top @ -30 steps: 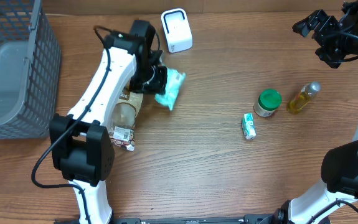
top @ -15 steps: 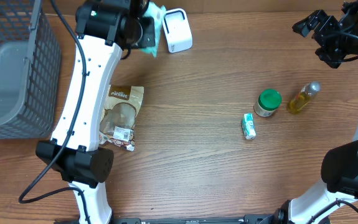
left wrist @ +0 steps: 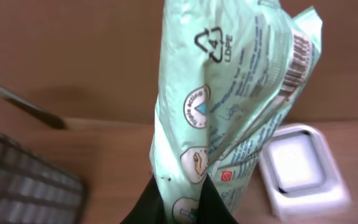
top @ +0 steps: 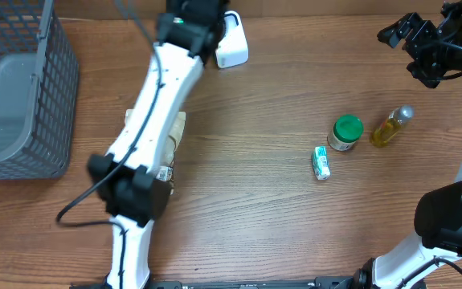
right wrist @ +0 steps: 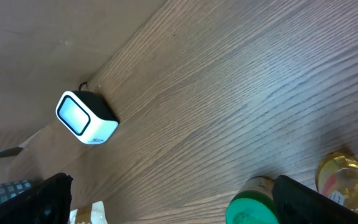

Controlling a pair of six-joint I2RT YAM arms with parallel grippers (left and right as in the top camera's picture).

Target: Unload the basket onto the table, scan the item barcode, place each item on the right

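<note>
The tabletop [top: 298, 162] beside the small green carton is bare, so my left gripper will next move back, to the right in the overhead view, and down to release the packet.
My left gripper [left wrist: 180, 194] is shut on the lower end of a mint-green soft packet [left wrist: 228, 93], held upright. Its printed barcode [left wrist: 296, 59] runs along the upper right edge. The white scanner [left wrist: 303, 169] sits on the table just to the right of and below the packet. From overhead, the left arm reaches to the table's far edge, and its gripper [top: 192, 18] covers the packet right beside the scanner [top: 232, 44]. My right gripper [top: 414, 38] hangs open and empty at the far right, well away from both.
A green-lidded jar [top: 346, 132], an oil bottle [top: 392, 126] and a small green carton [top: 320, 163] stand at centre right. A brown pouch [top: 163, 152] lies partly under the left arm. A grey wire basket [top: 14, 88] fills the far left.
The left arm lifted the green packet off the table and carried it toward the far edge, up beside the scanner. The right arm has not moved.
</note>
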